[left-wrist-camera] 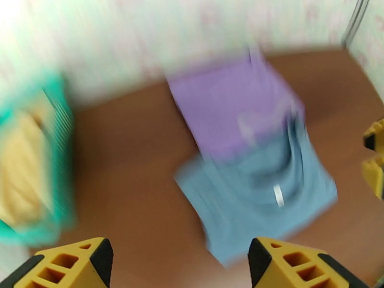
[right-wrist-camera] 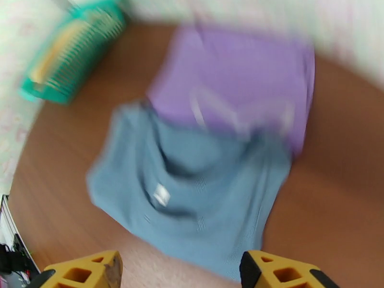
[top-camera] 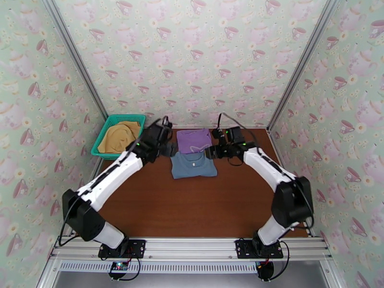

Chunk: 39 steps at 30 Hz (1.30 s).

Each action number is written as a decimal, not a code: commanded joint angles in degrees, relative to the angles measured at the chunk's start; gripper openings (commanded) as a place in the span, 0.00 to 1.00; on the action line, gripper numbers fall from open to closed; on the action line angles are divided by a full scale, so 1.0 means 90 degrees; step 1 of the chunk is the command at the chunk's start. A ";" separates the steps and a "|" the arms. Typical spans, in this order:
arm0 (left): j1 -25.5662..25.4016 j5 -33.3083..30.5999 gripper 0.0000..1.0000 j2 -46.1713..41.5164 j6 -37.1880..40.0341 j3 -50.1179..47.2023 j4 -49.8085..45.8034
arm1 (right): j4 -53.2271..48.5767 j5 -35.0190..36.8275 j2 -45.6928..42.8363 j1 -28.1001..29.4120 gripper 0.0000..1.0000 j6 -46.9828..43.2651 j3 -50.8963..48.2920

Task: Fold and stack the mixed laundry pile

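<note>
My left gripper is above the grey-blue garment's edge nearest the basket, and the garment sits mostly off the purple shirt. My left gripper needs to move down to that edge next.
The lilac-purple shirt (top-camera: 193, 139) lies folded flat at the back middle of the table. The grey-blue garment (top-camera: 193, 165) lies folded just in front of it, its far edge overlapping the purple one. The mustard-yellow garment (top-camera: 120, 136) sits crumpled in the teal basket (top-camera: 103, 141). My left gripper (top-camera: 168, 149) hovers at the blue garment's left far corner, my right gripper (top-camera: 211, 152) at its right far corner. Both wrist views are blurred. The left gripper (left-wrist-camera: 180, 265) and right gripper (right-wrist-camera: 180, 272) stand open with nothing between their yellow fingers, above the grey-blue garment (left-wrist-camera: 261, 198) (right-wrist-camera: 192, 193) and purple shirt (left-wrist-camera: 230, 104) (right-wrist-camera: 240, 87).
The teal basket (left-wrist-camera: 62, 188) (right-wrist-camera: 72, 54) stands at the back left corner against the patterned wall. Patterned walls close the table at the back and both sides. Brown tabletop (top-camera: 192, 207) stretches bare in front of the garments.
</note>
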 commanded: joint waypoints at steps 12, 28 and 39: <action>0.0046 0.1170 0.78 0.2096 -0.1492 0.0170 0.0465 | 0.0020 0.0595 0.1555 0.0078 0.67 0.0705 0.0643; 0.0179 0.2179 0.71 0.3582 -0.1558 0.0849 0.1412 | 0.0790 -0.0129 0.2470 0.0336 0.55 0.1355 0.0598; 0.0163 0.1784 0.00 0.3262 -0.1527 0.0306 0.1502 | 0.0621 0.0081 0.2199 0.0356 0.00 0.1404 0.0413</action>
